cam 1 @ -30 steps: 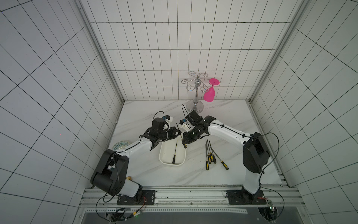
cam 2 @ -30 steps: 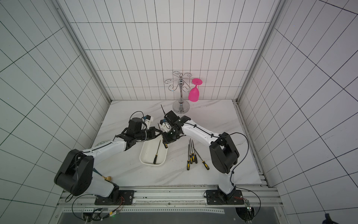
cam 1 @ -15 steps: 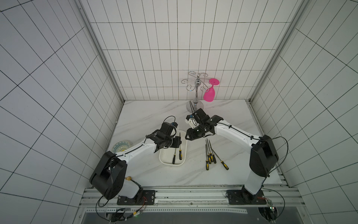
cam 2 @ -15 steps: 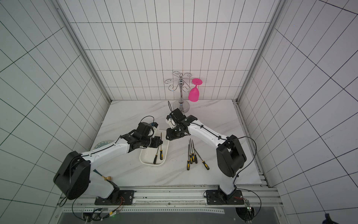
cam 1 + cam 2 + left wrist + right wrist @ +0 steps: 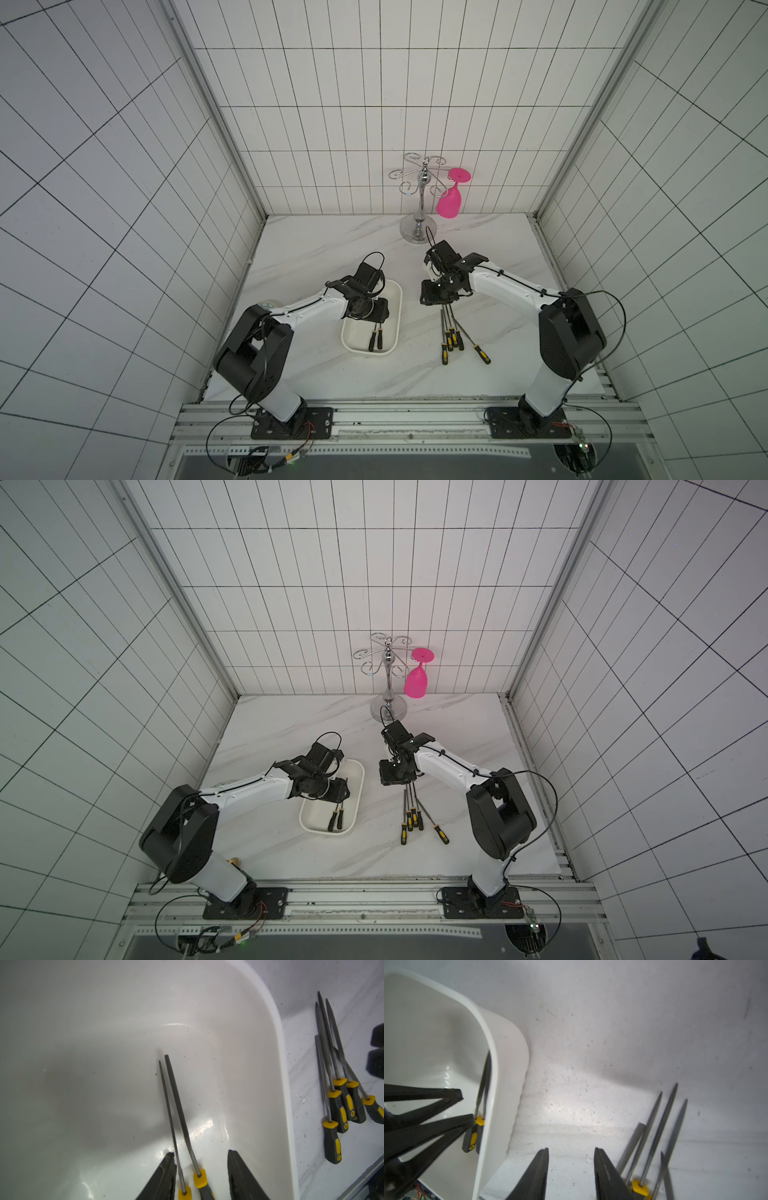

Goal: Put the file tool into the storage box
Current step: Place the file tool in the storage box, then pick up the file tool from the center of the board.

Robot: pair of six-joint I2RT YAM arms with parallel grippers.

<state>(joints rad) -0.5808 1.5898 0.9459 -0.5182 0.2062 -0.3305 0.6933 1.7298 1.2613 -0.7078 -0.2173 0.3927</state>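
Observation:
My right gripper comes back and down onto the box-side file's handle [image 5: 444,355], black and yellow, and closes next, since the handle juts clear of the heap.
The white storage box [image 5: 397,307] [image 5: 360,787] sits mid-table, and two yellow-and-black-handled file tools [image 5: 374,338] [image 5: 336,818] lie side by side inside it. My left gripper [image 5: 376,311] [image 5: 338,789] hangs low over the box. In the left wrist view it [image 5: 200,1152] is open, its fingers straddling both files [image 5: 178,1109] without gripping them. My right gripper [image 5: 434,297] [image 5: 571,1149] is open and empty above the bare table, just right of the box wall [image 5: 508,1059]. Several more files [image 5: 451,332] [image 5: 658,1132] lie in a bunch beside it.
A chrome glass rack [image 5: 419,199] with a pink glass [image 5: 451,199] hanging from it stands at the back of the table. A small patterned dish [image 5: 268,303] peeks out behind the left arm. Tiled walls close in three sides.
My left gripper carried a file from near the right gripper down into the box and opened, so two files lie there now. The right gripper swung back over the loose files.

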